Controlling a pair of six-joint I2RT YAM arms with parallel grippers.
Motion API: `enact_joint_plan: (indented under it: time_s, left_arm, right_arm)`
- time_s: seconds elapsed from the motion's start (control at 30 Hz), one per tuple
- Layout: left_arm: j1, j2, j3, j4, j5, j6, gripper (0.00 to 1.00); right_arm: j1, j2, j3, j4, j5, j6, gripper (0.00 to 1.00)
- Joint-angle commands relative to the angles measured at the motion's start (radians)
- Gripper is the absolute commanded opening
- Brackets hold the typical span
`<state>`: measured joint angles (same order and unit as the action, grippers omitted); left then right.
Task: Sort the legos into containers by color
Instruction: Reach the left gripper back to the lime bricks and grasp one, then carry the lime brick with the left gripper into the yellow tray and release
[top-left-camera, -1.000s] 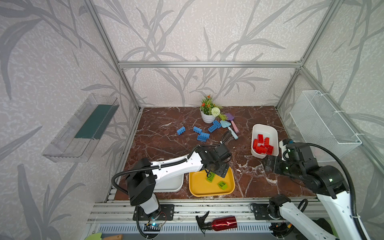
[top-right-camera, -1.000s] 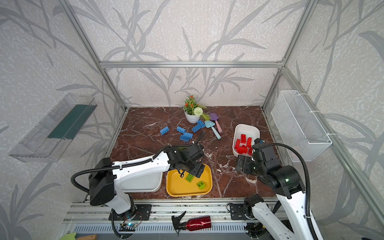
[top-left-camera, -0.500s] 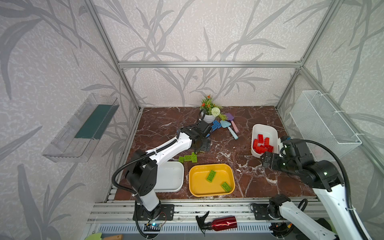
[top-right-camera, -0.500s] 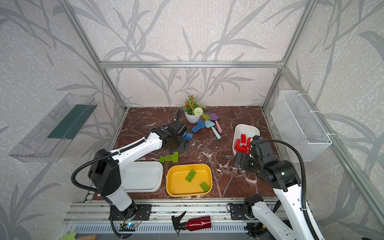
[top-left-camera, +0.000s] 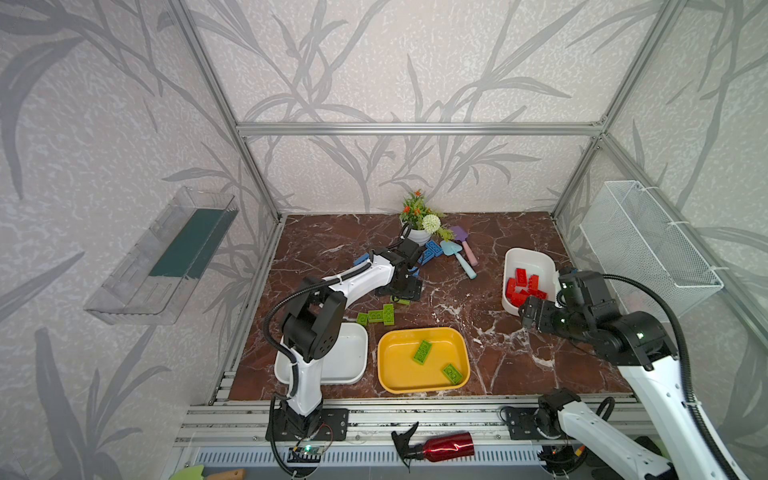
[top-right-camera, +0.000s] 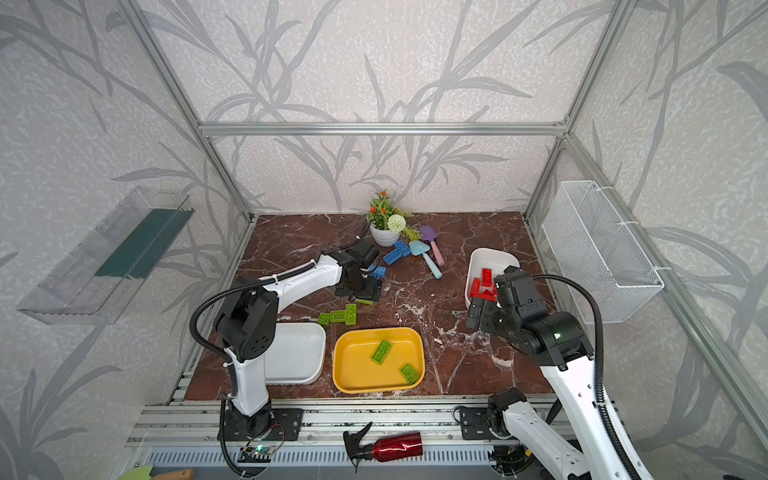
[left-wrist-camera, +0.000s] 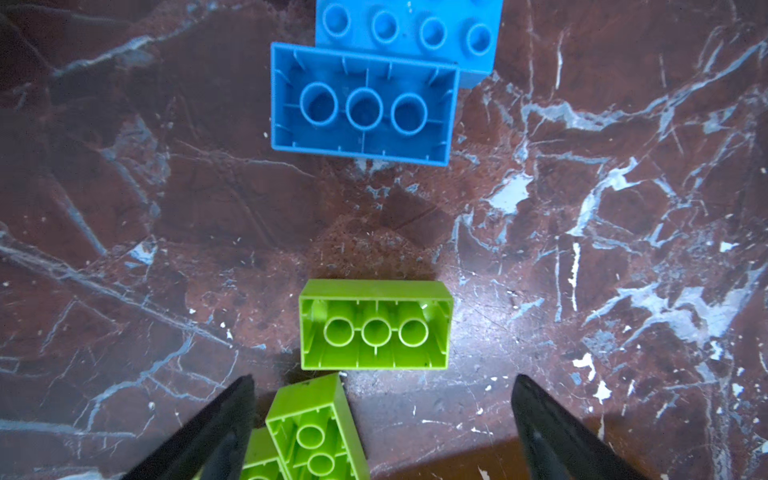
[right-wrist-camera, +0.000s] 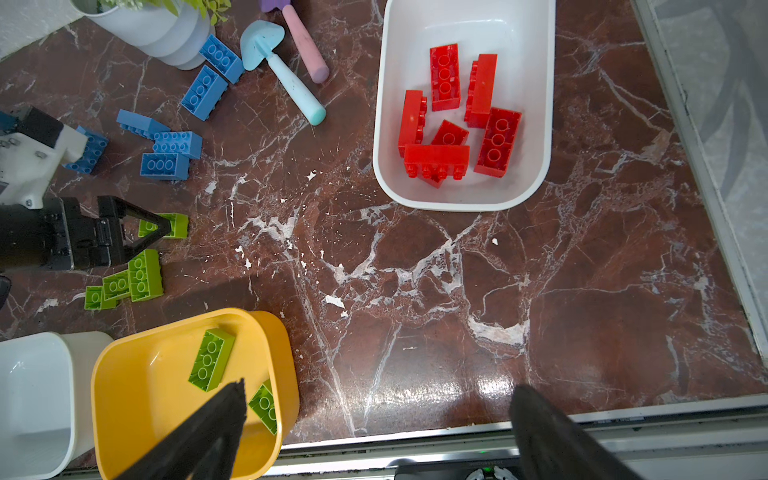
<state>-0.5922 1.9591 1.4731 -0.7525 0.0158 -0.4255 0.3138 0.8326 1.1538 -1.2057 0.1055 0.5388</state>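
The left gripper moves down over the short ends of the lime green lego (top-right-camera: 365, 301) (left-wrist-camera: 374, 324) next, since the lego lies crosswise with those ends facing its open fingers.
My left gripper (top-left-camera: 401, 298) (left-wrist-camera: 382, 378) is open and low over the marble floor. A lime green lego (left-wrist-camera: 374, 324) lies hollow side up just beyond its fingertips, untouched. Another green lego (left-wrist-camera: 316, 424) lies by one finger. A cluster of three green legos (top-left-camera: 378, 315) sits nearby. The yellow container (top-left-camera: 401, 372) holds two green legos (top-left-camera: 422, 352). Blue legos (left-wrist-camera: 361, 104) (top-left-camera: 432, 249) are scattered near the flower pot. A white container (top-left-camera: 530, 257) holds several red legos (right-wrist-camera: 444, 77). Another white container (top-left-camera: 351, 353) is empty. My right gripper (top-left-camera: 525, 316) (right-wrist-camera: 376, 388) hangs open and empty.
A white flower pot (top-left-camera: 417, 237) and pastel shovels (top-left-camera: 462, 261) stand at the back. A wire mesh basket (top-left-camera: 648, 241) hangs on the right wall, a clear shelf (top-left-camera: 166, 257) on the left wall. A red spray bottle (top-left-camera: 446, 442) lies on the front rail.
My left gripper has left the yellow container, where a green lego now lies, and moved back to the floor beside the loose green legos. The right arm has barely shifted.
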Motion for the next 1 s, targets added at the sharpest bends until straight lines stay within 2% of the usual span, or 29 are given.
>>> enact_joint_plan:
  time_s: [0.0,0.23,0.43,0.67,0.83,0.97]
  left_arm:
    - [0.014,0.026,0.013,0.005,0.021,0.043,0.93]
    - [0.026,0.076,0.015,0.031,0.036,0.071,0.82]
    - [0.031,0.099,0.013,0.041,0.043,0.085,0.78]
    - [0.032,0.096,0.019,0.017,0.048,0.074,0.49]
    - [0.029,0.036,0.050,-0.041,0.039,0.068,0.42]
    - [0.007,-0.049,0.067,-0.093,0.044,0.064,0.41]
  right_arm:
    - [0.005,0.000,0.003,-0.013,0.025,0.021,0.99]
    - [0.005,0.005,0.022,-0.035,0.034,0.035,0.99]
    - [0.005,0.005,0.044,-0.059,0.052,0.035,0.99]
    - [0.005,-0.003,0.047,-0.065,0.057,0.046,0.99]
    - [0.005,-0.013,0.041,-0.064,0.050,0.049,0.99]
    - [0.005,-0.027,0.025,-0.061,0.037,0.053,0.99]
